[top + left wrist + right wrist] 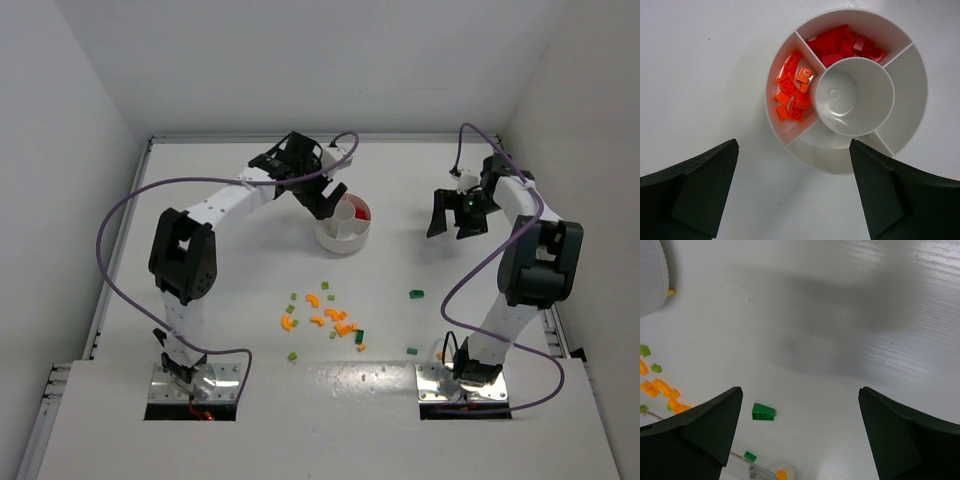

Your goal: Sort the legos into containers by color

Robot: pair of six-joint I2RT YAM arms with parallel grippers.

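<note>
My right gripper moves back and down onto the closest green brick next, as that brick lies below it and to its left in the top view.
The round white dish (840, 162) has walled containers around a central cup (855, 95). One wedge holds orange legos (792, 95), another red legos (845, 42), and the other wedges look bare. My left gripper (794, 144) hangs open above the dish's (330, 243) back-left rim, nothing between its fingers. Loose orange and green legos (325, 318) lie scattered on the table in front of the dish. My right gripper (455, 222) is open in the air to the dish's right. Below the right gripper (800, 390) lies a green brick (763, 412).
Another green brick (412, 351) and an orange piece (440, 355) lie near the right arm's base. Orange and green pieces (660, 389) show at the right wrist view's left edge. White walls enclose the table on three sides.
</note>
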